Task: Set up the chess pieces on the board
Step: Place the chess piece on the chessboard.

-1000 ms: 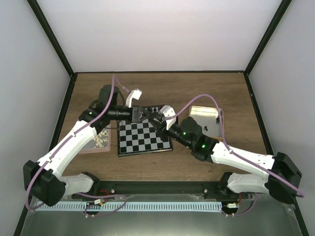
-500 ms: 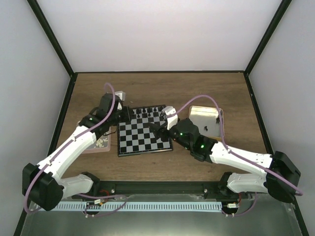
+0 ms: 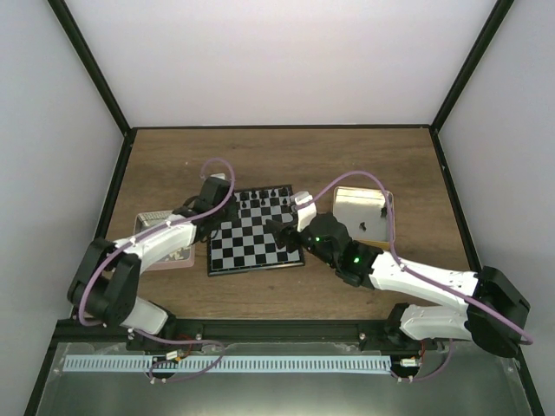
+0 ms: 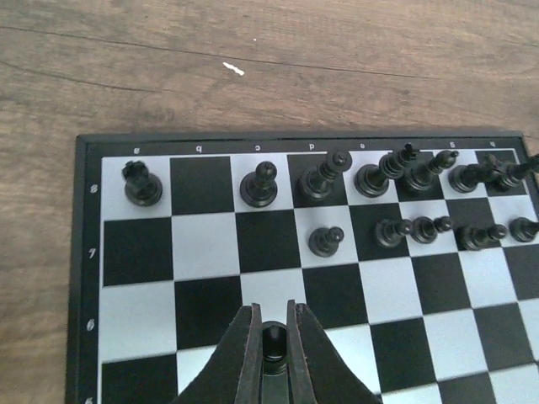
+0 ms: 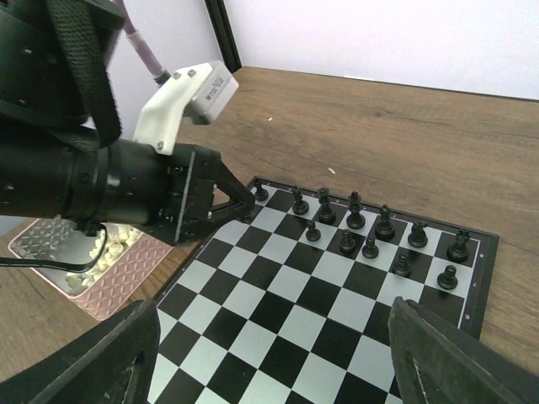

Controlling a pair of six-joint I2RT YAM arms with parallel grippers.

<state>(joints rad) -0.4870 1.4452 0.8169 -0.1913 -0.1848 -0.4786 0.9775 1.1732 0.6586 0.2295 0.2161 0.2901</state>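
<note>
Next, the left gripper moves outward and lowers the black piece onto the empty dark square (image 4: 270, 241) ahead of it, beside the end pawn (image 4: 326, 240), in line with the pawns, and releases it.
The board (image 3: 251, 249) lies mid-table, with several black chess pieces (image 3: 264, 198) standing along its two far rows. My left gripper (image 4: 269, 307) hangs low over the board's left part, shut on a small black chess piece (image 4: 272, 341) that shows between its fingers. Ahead of it stand a rook (image 4: 141, 183) in the corner and a lone pawn (image 4: 326, 240). My right gripper (image 5: 278, 362) is open above the board's (image 5: 278, 311) near half with nothing between its fingers. From there the left gripper (image 5: 244, 198) shows at the board's far left corner.
A pink tray (image 3: 163, 253) holding pale pieces sits just left of the board, also visible as the pink tray (image 5: 109, 278) in the right wrist view. A metal tin (image 3: 364, 212) with a few dark pieces lies to the right. Both arms crowd the board's edges.
The right gripper has stayed almost still over the board. The left arm has folded back, its shut gripper moving away from the right gripper to the board's far left corner.
</note>
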